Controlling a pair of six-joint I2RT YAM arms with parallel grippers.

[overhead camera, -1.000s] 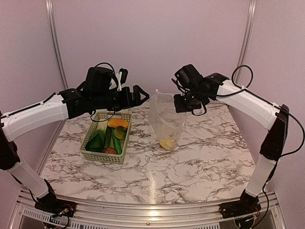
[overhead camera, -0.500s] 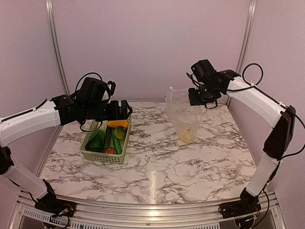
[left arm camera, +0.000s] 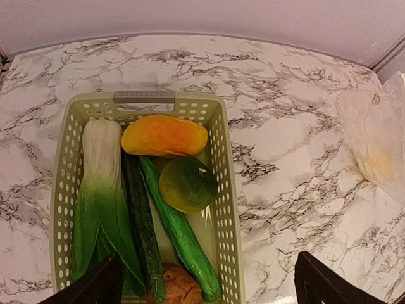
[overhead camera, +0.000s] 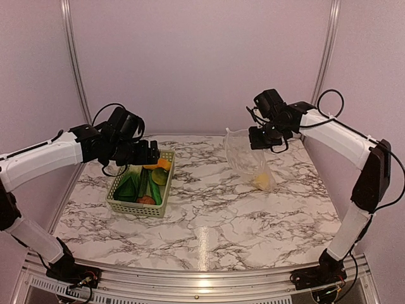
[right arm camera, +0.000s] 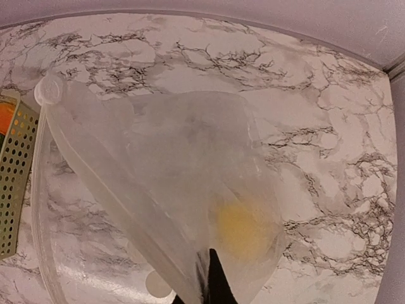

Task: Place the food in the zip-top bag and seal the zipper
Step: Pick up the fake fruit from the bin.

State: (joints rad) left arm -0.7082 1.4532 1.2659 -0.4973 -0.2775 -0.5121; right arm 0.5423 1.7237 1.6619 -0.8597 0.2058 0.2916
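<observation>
My left gripper is open above the round yellow-green fruit (left arm camera: 188,184), and the fruit's top is uncovered. So next it needs to lower its open fingers into the basket (left arm camera: 224,190) around the fruit's sides and close.
The food lies in a pale green basket (left arm camera: 224,190): bok choy (left arm camera: 101,190), an orange piece (left arm camera: 164,135), a round yellow-green fruit (left arm camera: 187,183), long green pieces (left arm camera: 180,231) and a reddish-brown round one (left arm camera: 177,285). My left gripper (overhead camera: 149,154) hovers open over the basket's far end, and its fingertips (left arm camera: 95,288) straddle the basket's right half. My right gripper (overhead camera: 262,136) is shut on the upper edge of the zip-top bag (overhead camera: 247,158), which hangs slanted with a yellow lemon (overhead camera: 261,182) at its bottom. The zipper (right arm camera: 95,168) runs along the bag's open mouth.
The marble table (overhead camera: 209,215) carries the basket (overhead camera: 140,183) at left centre. Purple walls and metal rails close the back and sides. In the left wrist view the bag (left arm camera: 376,145) shows at the right edge.
My right gripper carried the bag to the right and lower, so it now slants with the lemon further right. My left arm drew back left and down over the basket.
</observation>
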